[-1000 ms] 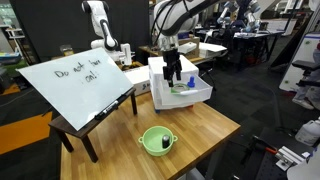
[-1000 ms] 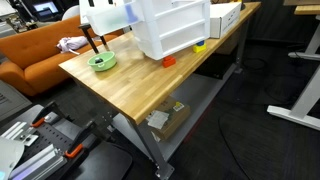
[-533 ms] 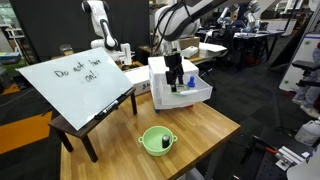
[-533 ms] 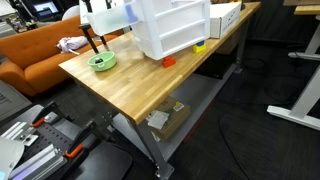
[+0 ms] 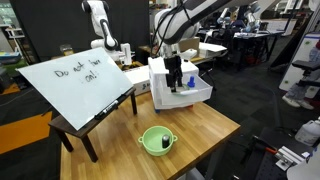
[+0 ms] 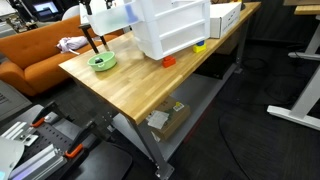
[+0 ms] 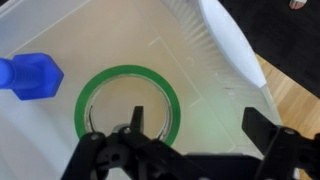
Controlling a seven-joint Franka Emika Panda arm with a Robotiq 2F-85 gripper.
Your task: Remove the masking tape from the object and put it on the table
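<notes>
The tape ring's hole is below the end of one finger, and the other finger is outside the ring. My gripper will next go down toward the drawer's bottom with the tape ring's side between its open fingers.
A green ring of masking tape point(image 7: 100, 80) lies flat on the floor of an open white plastic drawer point(image 7: 190, 50). The drawer point(image 5: 195, 93) sticks out of a white drawer unit point(image 5: 160, 75) on the light-wood table point(image 5: 205, 130). My gripper point(image 7: 198, 125) is open just above the tape. Its left fingertip point(image 7: 135, 118) is over the ring's hole and its right fingertip point(image 7: 262, 125) is outside the ring. In an exterior view the gripper point(image 5: 176, 80) reaches down into the drawer. In an exterior view its fingertips show at the top edge.
A blue plastic bolt point(image 7: 30, 75) lies in the drawer right of the tape. A green bowl point(image 5: 157, 140) sits near the table's front edge. A slanted whiteboard point(image 5: 75, 80) stands on a small dark table. A red piece point(image 6: 168, 61) and a yellow piece point(image 6: 199, 46) lie by the unit.
My gripper has sunk a little deeper into the drawer. Nothing else has moved.
</notes>
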